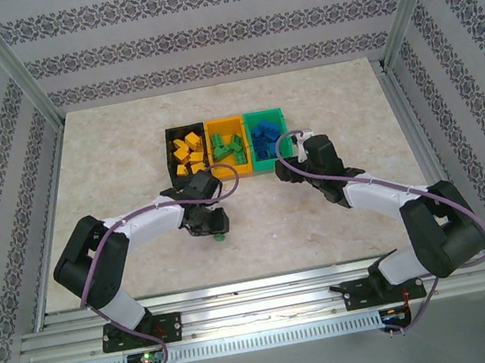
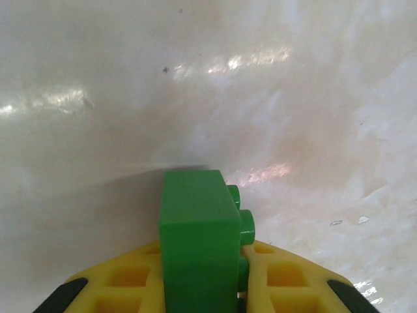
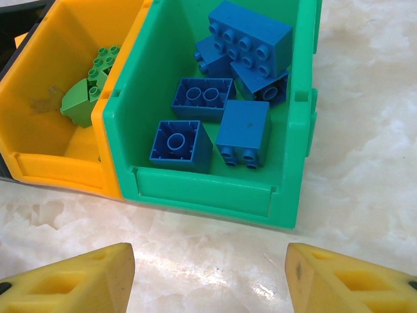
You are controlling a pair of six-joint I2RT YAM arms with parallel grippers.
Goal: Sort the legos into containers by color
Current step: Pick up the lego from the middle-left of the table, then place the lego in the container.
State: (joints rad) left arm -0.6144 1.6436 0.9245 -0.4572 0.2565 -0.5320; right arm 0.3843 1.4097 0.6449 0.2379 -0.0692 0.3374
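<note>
My left gripper should lift, move outward over the inside of the orange-yellow bin (image 1: 225,127) and let go of the green lego there, because green legos are already in that bin.
Three bins stand in a row at the table's middle: a black bin (image 1: 172,152) with yellow legos (image 1: 188,150), an orange-yellow bin (image 1: 225,127) with green legos (image 1: 231,149), a green bin (image 1: 266,115) with blue legos (image 1: 263,137). My left gripper (image 1: 215,231) hangs low over the table in front of the black bin, shut on a green lego (image 2: 199,241) whose studs point right. My right gripper (image 3: 210,274) is open and empty just before the green bin (image 3: 202,192), where several blue legos (image 3: 242,129) lie. Green legos (image 3: 88,98) rest in the orange-yellow bin (image 3: 58,166).
The marble-patterned table (image 1: 128,163) stretches bare around the bins. Aluminium frame posts (image 1: 14,66) and patterned walls close in the sides and back. A metal rail (image 1: 264,308) runs along the near edge by the arm bases.
</note>
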